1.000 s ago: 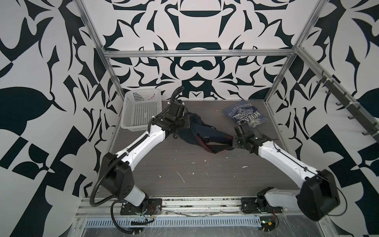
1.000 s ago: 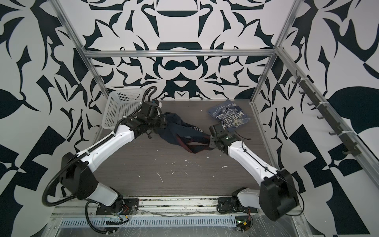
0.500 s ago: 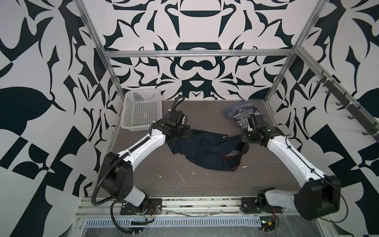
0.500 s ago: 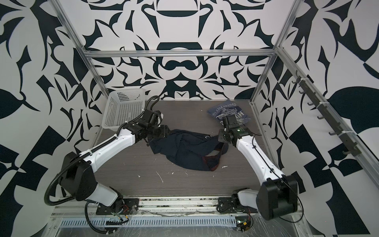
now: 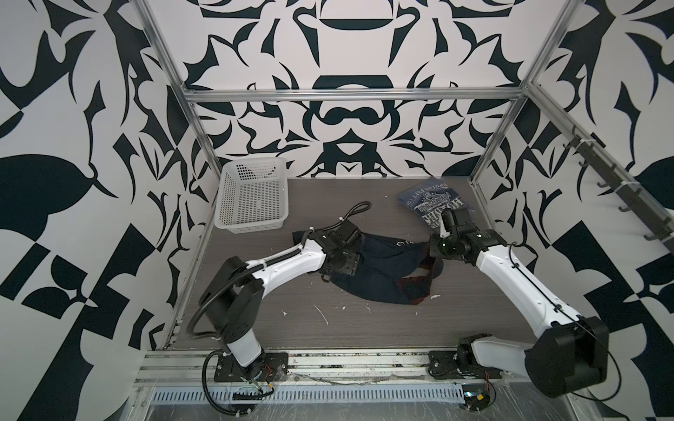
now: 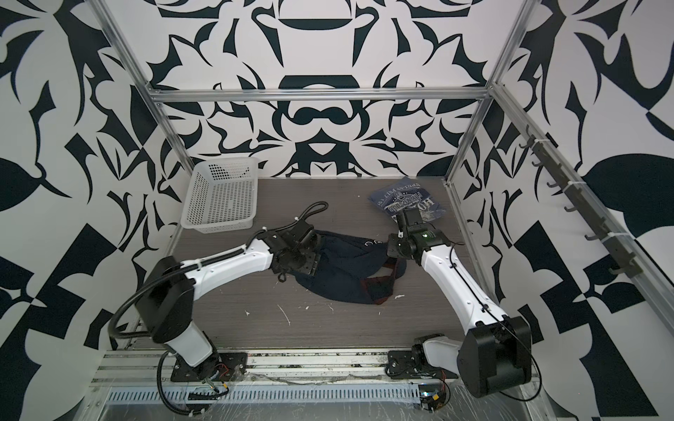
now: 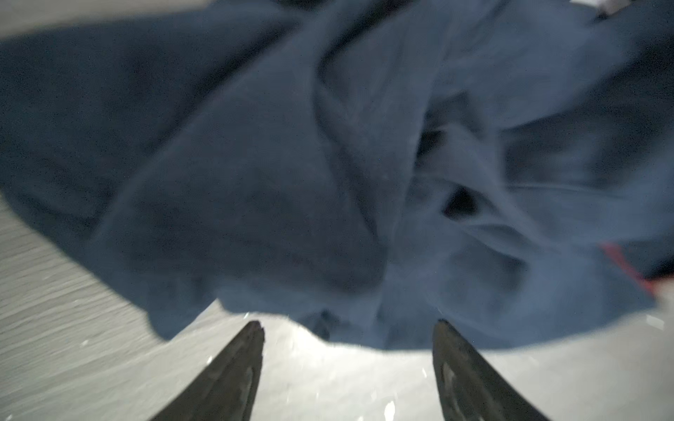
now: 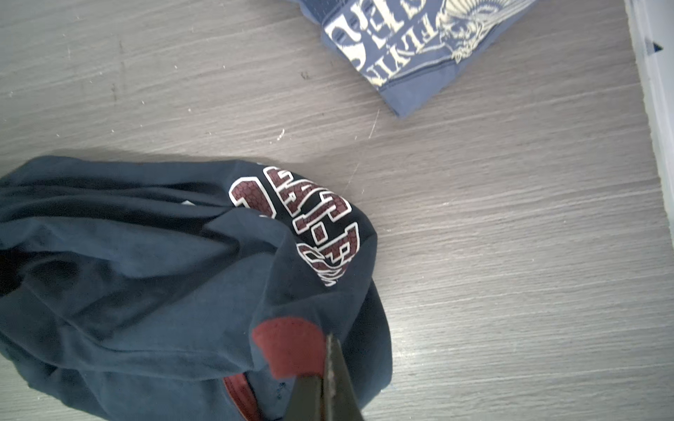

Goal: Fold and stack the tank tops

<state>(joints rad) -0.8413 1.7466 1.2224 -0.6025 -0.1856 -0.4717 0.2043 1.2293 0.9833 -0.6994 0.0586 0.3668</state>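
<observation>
The navy tank top lies crumpled, so my right gripper will next lift its edge and release it in the air, to drop onto the tabletop (image 8: 393, 266) short of the slate-blue top.
The navy tank top (image 5: 386, 271) (image 6: 346, 271) lies crumpled mid-table, red trim showing at its near edge. My left gripper (image 7: 349, 328) is open, its fingertips (image 7: 255, 330) just short of the navy tank top's (image 7: 291, 182) hem, with nothing between them. In both top views its wrist (image 5: 339, 251) sits over the cloth's left end. My right gripper (image 8: 330, 344) is shut on a red-trimmed edge of the navy tank top (image 8: 146, 273), at its right end (image 5: 434, 251). The slate-blue tank top (image 5: 434, 198) (image 6: 405, 200) (image 8: 419, 54) lies folded at the back right.
A white perforated basket (image 5: 251, 197) (image 6: 222, 198) stands at the back left. The metal frame post (image 5: 488, 156) and the table's right edge run close to the right of the slate-blue top. White scuff marks (image 5: 321, 313) dot the table in front.
The arms drew apart, spreading the navy top from a raised bunch onto the table. My left gripper then opened and let go; the right one stayed shut on it.
</observation>
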